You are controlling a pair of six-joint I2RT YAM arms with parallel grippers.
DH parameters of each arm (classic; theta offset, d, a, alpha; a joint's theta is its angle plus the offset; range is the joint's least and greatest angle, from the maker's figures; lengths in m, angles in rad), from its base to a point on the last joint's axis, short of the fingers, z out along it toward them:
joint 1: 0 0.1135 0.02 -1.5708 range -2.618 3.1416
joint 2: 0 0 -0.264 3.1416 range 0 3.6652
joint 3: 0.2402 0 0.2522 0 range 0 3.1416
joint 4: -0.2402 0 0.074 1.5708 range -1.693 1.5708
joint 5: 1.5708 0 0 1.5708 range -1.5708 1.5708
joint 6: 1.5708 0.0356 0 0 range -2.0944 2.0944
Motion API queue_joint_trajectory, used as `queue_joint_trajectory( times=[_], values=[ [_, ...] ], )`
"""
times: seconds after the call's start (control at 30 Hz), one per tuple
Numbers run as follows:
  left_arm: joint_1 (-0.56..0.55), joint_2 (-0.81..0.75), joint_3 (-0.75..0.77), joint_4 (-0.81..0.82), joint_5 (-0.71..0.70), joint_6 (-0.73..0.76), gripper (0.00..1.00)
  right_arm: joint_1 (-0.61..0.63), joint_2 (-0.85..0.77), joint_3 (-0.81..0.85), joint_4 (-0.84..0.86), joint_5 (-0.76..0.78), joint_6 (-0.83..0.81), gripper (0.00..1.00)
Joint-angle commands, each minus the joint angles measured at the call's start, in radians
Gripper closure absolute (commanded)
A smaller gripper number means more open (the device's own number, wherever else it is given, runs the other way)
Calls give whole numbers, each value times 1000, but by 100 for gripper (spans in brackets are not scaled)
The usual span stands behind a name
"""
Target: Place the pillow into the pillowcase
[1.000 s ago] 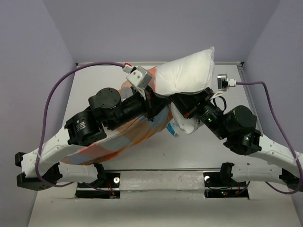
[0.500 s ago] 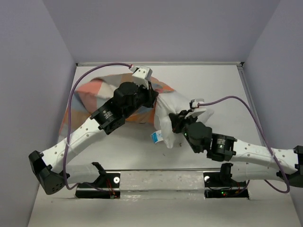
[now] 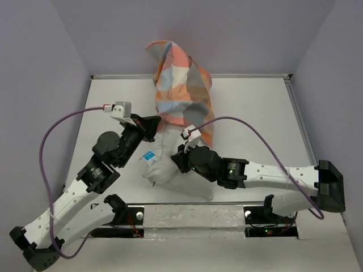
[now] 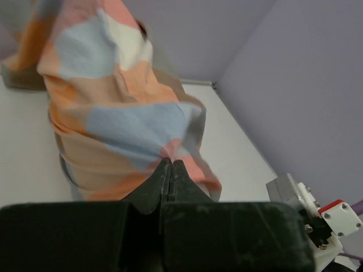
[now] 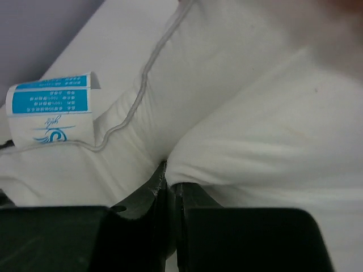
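Observation:
The tabletop is bare to my right gripper's right in the top view, so I need to draw the pillow fold over that space next and release it.
The checked pillowcase (image 3: 180, 90) stands raised at the table's back centre, draped over the far part of the white pillow (image 3: 170, 164), whose near end with the blue tag (image 3: 148, 156) lies bare toward the front. My left gripper (image 3: 155, 124) is shut on the pillowcase edge; in the left wrist view its jaws (image 4: 171, 164) pinch the checked fabric (image 4: 108, 113). My right gripper (image 3: 177, 160) is shut on a fold of the pillow; in the right wrist view its jaws (image 5: 169, 173) pinch white fabric (image 5: 255, 130) beside the seam and the tag (image 5: 51, 107).
Lilac walls close in the white table (image 3: 255, 113) on three sides. Purple cables (image 3: 62, 127) loop from both wrists. A metal rail (image 3: 193, 214) with the arm bases runs along the near edge.
The pillowcase has swung from the table's left up to the back centre, over the pillow. The left gripper pulled back nearer its base. The right arm lowered and stretched left; the pillow shifted toward the front.

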Motion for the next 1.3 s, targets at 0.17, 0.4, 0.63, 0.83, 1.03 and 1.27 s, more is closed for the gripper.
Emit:
queue_joint_trajectory(
  times=[0.17,0.4,0.63,0.83,1.03,1.27],
  values=[
    [-15,-149,188,109,20,-18,100,114,-111,279,-62,-515,-103,100],
    [-75,118,400,211,128,11,100,-243,-535,22,-14,-323,7,100],
    [-335,597,672,221,33,172,100,-806,-587,-433,-90,-424,331,100],
    [-262,1002,980,114,136,158,65,-849,-410,-385,-87,-437,326,100],
    [-203,1335,1539,-246,164,215,12,-929,-309,-201,-89,-371,302,100],
    [-363,1214,1579,-529,-253,384,7,-1107,-267,-158,-106,-426,225,63]
  ],
)
